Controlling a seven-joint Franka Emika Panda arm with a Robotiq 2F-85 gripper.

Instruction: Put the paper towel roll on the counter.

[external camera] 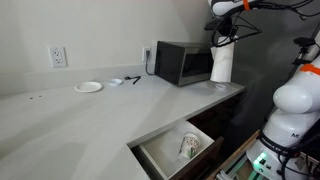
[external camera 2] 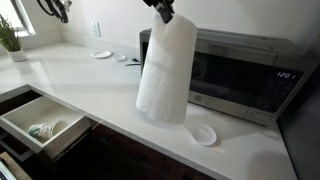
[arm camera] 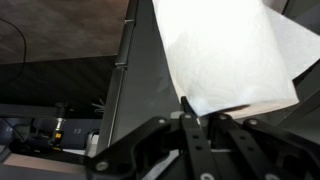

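The gripper lowers the roll [external camera 2: 165, 72] to the counter [external camera 2: 172, 132] beside the small white lid below next, brings the roll upright since it hangs tilted, and releases it.
The paper towel roll [external camera 2: 165, 72] is a tall white cylinder, tilted and hanging just above the off-white counter [external camera 2: 100, 95] in front of the black microwave [external camera 2: 235, 72]. In an exterior view it shows beside the microwave at the counter's far end [external camera: 222, 62]. My gripper [external camera 2: 163, 12] is shut on the roll's top edge; in the wrist view the fingers [arm camera: 188, 108] pinch the white paper [arm camera: 225, 50]. The roll's bottom hangs clearly clear of the counter.
A small white lid [external camera 2: 204, 134] lies on the counter near the roll. A white plate [external camera: 88, 87] and small dark items [external camera: 125, 79] lie further along. An open pale drawer [external camera: 175, 150] holds a patterned paper cup below the counter edge. A plant [external camera 2: 10, 40] stands far off.
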